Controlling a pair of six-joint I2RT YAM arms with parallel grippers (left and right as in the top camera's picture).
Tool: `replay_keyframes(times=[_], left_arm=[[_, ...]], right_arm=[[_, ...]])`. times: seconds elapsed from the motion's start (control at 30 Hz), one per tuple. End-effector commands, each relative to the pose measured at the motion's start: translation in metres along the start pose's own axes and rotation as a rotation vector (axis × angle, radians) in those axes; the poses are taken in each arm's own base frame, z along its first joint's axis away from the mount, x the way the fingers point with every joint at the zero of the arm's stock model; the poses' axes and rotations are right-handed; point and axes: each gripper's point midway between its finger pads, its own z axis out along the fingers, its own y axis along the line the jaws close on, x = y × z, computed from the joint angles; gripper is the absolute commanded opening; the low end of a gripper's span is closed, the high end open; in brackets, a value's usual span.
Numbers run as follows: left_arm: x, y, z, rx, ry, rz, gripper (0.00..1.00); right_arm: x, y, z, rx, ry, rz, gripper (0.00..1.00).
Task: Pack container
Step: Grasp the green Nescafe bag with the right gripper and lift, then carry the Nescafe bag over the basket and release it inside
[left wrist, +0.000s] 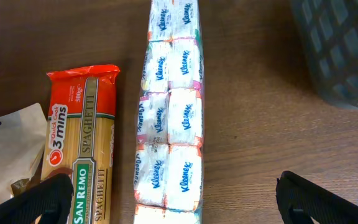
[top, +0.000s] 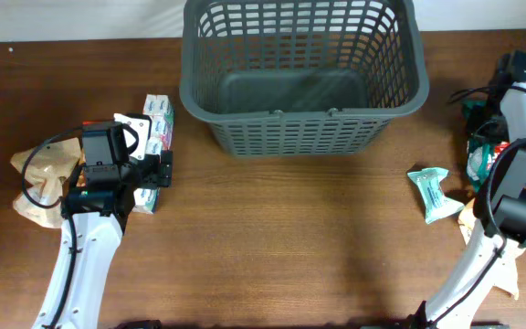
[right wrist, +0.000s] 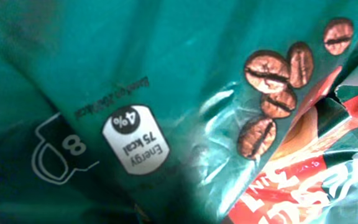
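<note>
My right gripper rises next, carries the coffee pack to the left in the overhead view and releases it inside the basket [top: 304,119], because the basket's bottom is empty.
The large dark grey basket [top: 304,119] stands at the back middle of the table; its corner shows in the left wrist view [left wrist: 340,56]. My left gripper [left wrist: 179,202] is open wide and well above a long pack of Kleenex tissues [left wrist: 169,118]. One finger is over the San Remo spaghetti packet [left wrist: 86,143], the other over bare wood. In the overhead view the left gripper [top: 149,172] is above the Kleenex pack [top: 160,119]. The right wrist view is filled by a green coffee pack [right wrist: 123,81]; the right fingers are hidden. The right arm [top: 519,155] is at the far right.
A crumpled brown paper bag [top: 42,174] lies left of the left arm. A small teal and white packet [top: 434,194] lies on the wood at the right. The green coffee pack [top: 484,157] and other packets lie at the right edge.
</note>
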Motion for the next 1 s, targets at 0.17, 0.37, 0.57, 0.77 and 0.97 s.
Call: replay_keyframes(times=[0.17, 0.37, 0.57, 0.77, 0.97], left_arm=[[-0.008, 0.004, -0.002, -0.01, -0.017, 0.013, 0.99], [-0.008, 0.004, -0.002, -0.01, -0.017, 0.013, 0.99], [-0.008, 0.004, -0.002, -0.01, -0.017, 0.013, 0.99], [-0.008, 0.004, -0.002, -0.01, -0.017, 0.013, 0.99], [-0.008, 0.004, -0.002, -0.01, -0.017, 0.013, 0.99]], right_arm=[[-0.029, 0.009, -0.091, -0.208, -0.145, 0.04, 0.04], [-0.054, -0.022, -0.209, -0.228, -0.392, 0.08, 0.04], [-0.044, -0.043, -0.329, -0.281, -0.629, 0.073, 0.04], [-0.007, -0.009, -0.431, -0.418, -0.849, -0.167, 0.04], [0.05, 0.07, -0.508, -0.607, -1.029, -0.536, 0.04]])
